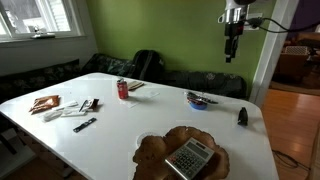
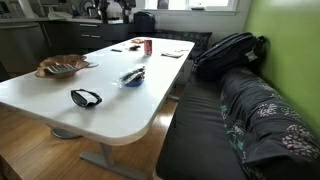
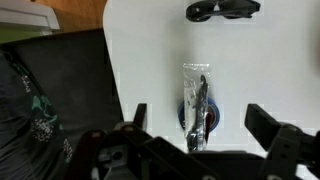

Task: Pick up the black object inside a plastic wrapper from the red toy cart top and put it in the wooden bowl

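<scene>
Next, my gripper comes down from high above the table onto the part of the black object [image 1: 198, 99] [image 3: 201, 104] over the cart, since its narrow wrapper runs between the open fingers.
A black object in a clear plastic wrapper [image 3: 197, 90] lies across the top of a red toy cart on the white table. It shows in both exterior views [image 1: 200, 98] [image 2: 132, 75]. My gripper [image 3: 200, 125] is open and empty, with its fingers on either side of the wrapper in the wrist view. In an exterior view the gripper [image 1: 232, 42] hangs high above the table, over the toy cart. The wooden bowl [image 1: 150, 150] sits at the near table edge and holds a calculator [image 1: 189, 157]; it also shows in an exterior view [image 2: 48, 70].
Black sunglasses [image 3: 222, 10] [image 2: 86, 97] lie near the toy cart. A red can [image 1: 123, 89] and small packets [image 1: 45, 103] lie further along the table. A dark bench with a backpack [image 2: 228, 50] runs beside the table.
</scene>
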You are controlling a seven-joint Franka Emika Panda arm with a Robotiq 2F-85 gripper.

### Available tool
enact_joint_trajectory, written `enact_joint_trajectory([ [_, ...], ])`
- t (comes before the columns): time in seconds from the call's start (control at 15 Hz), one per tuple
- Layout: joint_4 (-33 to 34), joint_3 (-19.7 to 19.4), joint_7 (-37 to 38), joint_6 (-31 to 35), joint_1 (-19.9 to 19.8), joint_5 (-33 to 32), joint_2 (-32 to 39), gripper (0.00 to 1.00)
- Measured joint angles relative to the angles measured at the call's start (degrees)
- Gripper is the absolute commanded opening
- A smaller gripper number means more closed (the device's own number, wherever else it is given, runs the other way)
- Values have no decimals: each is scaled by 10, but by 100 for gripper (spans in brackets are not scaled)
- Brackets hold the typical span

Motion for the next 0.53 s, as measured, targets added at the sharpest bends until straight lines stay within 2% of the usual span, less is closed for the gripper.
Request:
enact_joint_trajectory([
  [0.33,107,44,-3,3,0,2,182,100],
  [0.53,157,62,2,17,1,-1,266,100],
])
